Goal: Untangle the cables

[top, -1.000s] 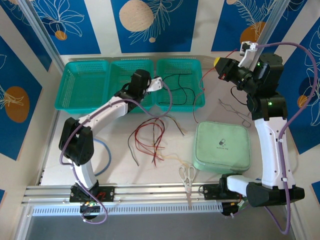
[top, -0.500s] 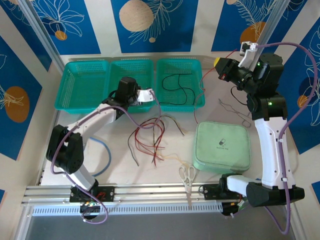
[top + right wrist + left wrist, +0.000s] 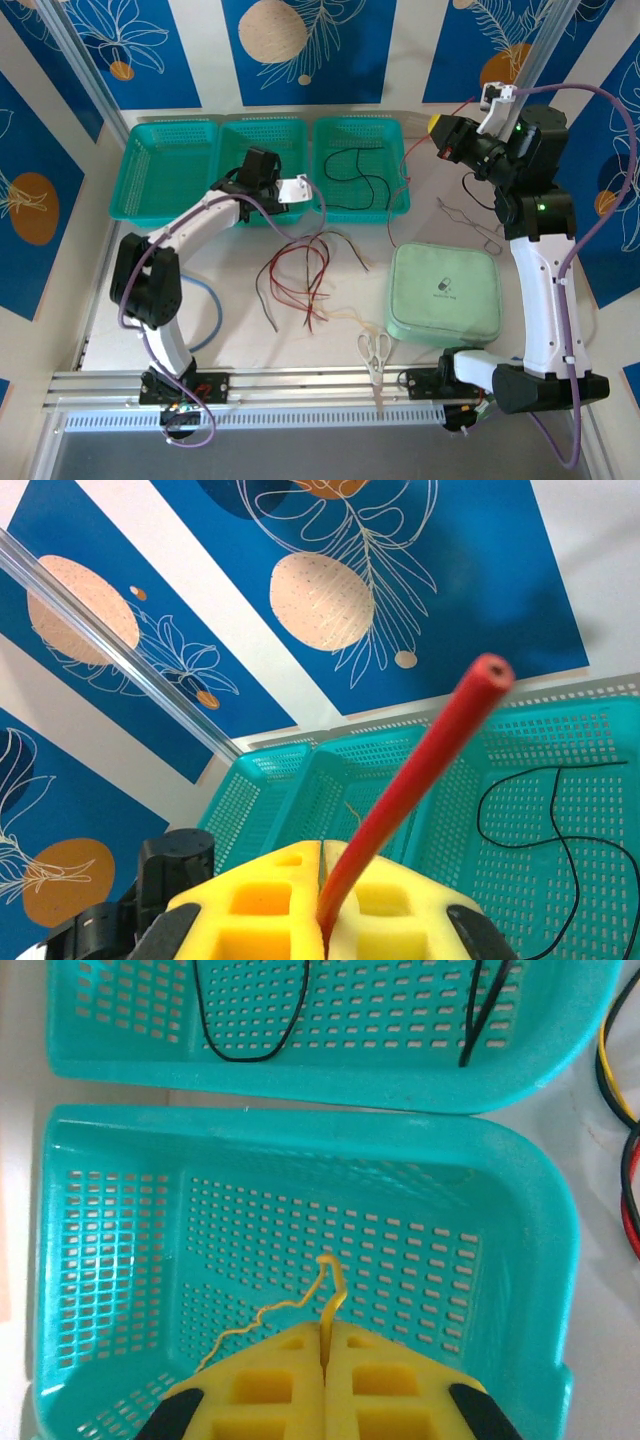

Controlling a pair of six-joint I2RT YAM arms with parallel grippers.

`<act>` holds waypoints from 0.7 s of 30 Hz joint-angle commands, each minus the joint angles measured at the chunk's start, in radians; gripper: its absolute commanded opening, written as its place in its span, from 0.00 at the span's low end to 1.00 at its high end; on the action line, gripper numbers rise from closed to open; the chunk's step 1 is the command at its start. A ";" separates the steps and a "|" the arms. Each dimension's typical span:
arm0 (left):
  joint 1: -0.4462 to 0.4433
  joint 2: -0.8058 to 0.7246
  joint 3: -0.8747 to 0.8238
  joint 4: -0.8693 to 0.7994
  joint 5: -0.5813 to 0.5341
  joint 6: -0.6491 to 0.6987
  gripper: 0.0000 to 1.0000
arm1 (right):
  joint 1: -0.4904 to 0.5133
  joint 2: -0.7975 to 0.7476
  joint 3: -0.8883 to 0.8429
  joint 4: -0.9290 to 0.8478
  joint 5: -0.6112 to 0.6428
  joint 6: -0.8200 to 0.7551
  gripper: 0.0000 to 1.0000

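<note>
The yellow cable (image 3: 331, 1278) already has its tail inside the middle teal basket, so my left gripper will next move down toward the basket's open bottom and release it.
My left gripper (image 3: 325, 1328) is shut on a thin, kinked yellow cable (image 3: 331, 1278) and hangs over the middle teal basket (image 3: 500, 1260); from above, this gripper (image 3: 292, 188) is at that basket's front right corner. A black cable (image 3: 362, 180) lies in the right basket (image 3: 392, 135). A tangle of red, black and tan cables (image 3: 300, 275) lies on the table in front of the baskets. My right gripper (image 3: 322, 852) is raised at the back right (image 3: 441, 136) and is shut on a red cable (image 3: 420, 760), whose end sticks up past the pads.
A third teal basket (image 3: 165, 165) stands at the left. A pale green pouch (image 3: 445, 290) lies right of the tangle, with scissors (image 3: 375, 352) near the front rail. A blue tube (image 3: 215, 310) curls by the left arm. Thin metal tongs (image 3: 472, 220) lie at the right.
My left gripper has drawn back from the right basket's edge to the front right corner of the middle basket. The right arm has stayed still with the red cable.
</note>
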 commanded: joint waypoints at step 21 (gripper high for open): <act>0.024 0.161 0.263 -0.256 0.039 -0.099 0.41 | 0.009 0.001 0.043 -0.016 -0.020 -0.025 0.00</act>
